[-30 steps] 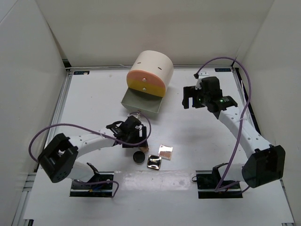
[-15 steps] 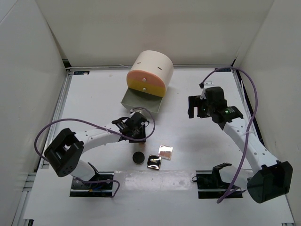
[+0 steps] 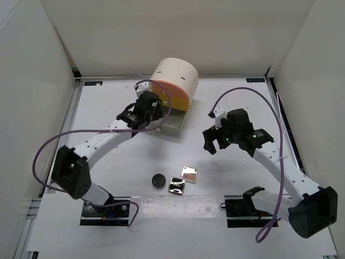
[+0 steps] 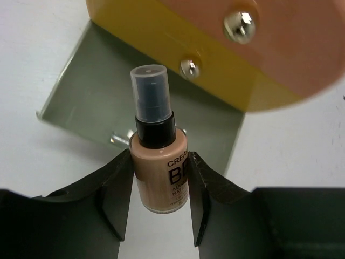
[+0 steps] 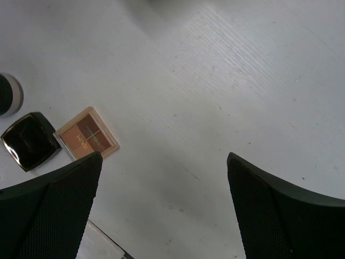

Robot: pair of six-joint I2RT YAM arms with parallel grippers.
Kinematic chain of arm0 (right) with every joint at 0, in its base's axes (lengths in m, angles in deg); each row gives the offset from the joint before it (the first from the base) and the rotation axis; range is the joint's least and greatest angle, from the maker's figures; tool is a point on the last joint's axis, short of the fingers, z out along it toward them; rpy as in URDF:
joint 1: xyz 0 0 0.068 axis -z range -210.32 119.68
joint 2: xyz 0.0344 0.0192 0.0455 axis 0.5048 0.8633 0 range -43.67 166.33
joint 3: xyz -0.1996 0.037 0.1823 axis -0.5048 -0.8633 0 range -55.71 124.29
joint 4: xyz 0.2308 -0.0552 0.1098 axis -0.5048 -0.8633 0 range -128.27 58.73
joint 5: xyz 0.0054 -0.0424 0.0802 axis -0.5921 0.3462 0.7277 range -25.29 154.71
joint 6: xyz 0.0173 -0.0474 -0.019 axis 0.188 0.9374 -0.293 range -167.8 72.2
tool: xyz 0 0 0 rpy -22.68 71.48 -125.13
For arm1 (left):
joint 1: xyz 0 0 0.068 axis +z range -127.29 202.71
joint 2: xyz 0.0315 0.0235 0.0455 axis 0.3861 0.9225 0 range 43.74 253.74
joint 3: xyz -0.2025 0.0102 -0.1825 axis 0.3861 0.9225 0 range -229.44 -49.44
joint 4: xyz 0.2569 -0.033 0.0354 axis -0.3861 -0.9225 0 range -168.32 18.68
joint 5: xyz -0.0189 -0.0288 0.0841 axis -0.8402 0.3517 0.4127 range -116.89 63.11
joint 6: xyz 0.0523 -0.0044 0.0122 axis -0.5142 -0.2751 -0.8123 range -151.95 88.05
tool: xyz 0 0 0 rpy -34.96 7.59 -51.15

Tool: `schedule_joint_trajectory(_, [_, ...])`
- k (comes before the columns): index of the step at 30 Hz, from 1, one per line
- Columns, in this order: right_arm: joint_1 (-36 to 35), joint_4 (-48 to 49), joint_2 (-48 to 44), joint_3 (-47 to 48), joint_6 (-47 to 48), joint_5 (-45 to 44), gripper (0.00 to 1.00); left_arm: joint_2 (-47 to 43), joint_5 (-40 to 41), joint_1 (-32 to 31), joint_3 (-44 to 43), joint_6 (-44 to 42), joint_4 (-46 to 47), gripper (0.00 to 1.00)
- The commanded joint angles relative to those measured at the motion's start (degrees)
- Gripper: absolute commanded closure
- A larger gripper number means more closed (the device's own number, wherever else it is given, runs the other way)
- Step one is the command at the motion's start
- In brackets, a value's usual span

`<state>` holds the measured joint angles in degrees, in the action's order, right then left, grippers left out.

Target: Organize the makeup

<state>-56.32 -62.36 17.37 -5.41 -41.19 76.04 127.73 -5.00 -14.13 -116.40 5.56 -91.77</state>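
I should move my left gripper down into the open grey-green drawer (image 4: pixel 121 90) and let go of the beige foundation bottle (image 4: pixel 160 175) there, because the drawer bottom below has bare space.
My left gripper (image 3: pixel 146 114) is shut on a beige foundation bottle (image 4: pixel 160 175) with a black collar and clear cap, and holds it over the near edge of the open grey-green drawer (image 4: pixel 108 91). My left gripper also shows in the left wrist view (image 4: pixel 160 162). My right gripper (image 3: pixel 213 141) is open and empty above bare table (image 5: pixel 164 162). On the table in front lie a black round compact (image 3: pixel 158 179), a shiny square compact (image 3: pixel 176 186) and a square brown palette (image 3: pixel 189 173). The palette (image 5: pixel 86 140), square compact (image 5: pixel 29 140) and round compact (image 5: pixel 9 94) lie to the left in the right wrist view.
The large cream cylinder (image 3: pixel 175 75) with orange and yellow drawer fronts (image 4: pixel 215 59) stands at the back centre, its lowest drawer (image 3: pixel 173 123) pulled out. White walls enclose the table on three sides. A strip of tape (image 3: pixel 178 206) lies between the arm bases.
My left gripper has moved from beside the compacts back to the open drawer, carrying the bottle. My right arm has swung down and left toward the table's middle.
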Motion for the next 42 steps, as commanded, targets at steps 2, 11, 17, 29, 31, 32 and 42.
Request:
schedule_joint_trajectory(2, [-3.17, -2.57, 2.42, -0.29, 5.25, 2.38, 0.03, 8.11, -1.05, 2.91, -5.81, 1.5, 3.04, 0.87])
schedule_joint_trajectory(11, [-14.42, 1.21, 7.52, -3.37, 2.7, -2.28, 0.05, 16.2, -4.14, 4.94, -9.07, 5.11, 4.62, 0.63])
schedule_joint_trajectory(17, [-23.56, 3.14, 14.19, -4.08, 4.19, -5.18, 0.04, 16.91, -4.92, 4.93, -9.77, 5.9, 4.28, 0.34])
schedule_joint_trajectory(29, [-30.78, 5.07, 23.34, -3.19, 10.26, -2.38, 0.01, 5.15, -5.36, 3.62, -4.76, 2.57, 3.05, 0.02])
schedule_joint_trajectory(31, [-31.13, 6.47, 23.69, -3.98, 10.61, -1.93, 0.01, 1.81, -6.15, 3.09, -4.06, 0.9, 1.82, 0.02])
schedule_joint_trajectory(32, [-31.3, 7.35, 23.87, -4.42, 10.35, -2.8, 0.01, 0.66, -6.51, 2.83, -3.71, 0.37, 1.12, 0.02])
schedule_joint_trajectory(42, [-35.0, 12.81, 29.32, -7.32, 6.05, -19.05, 0.22, -20.16, -7.9, 0.54, 15.44, 2.56, -10.14, 0.02])
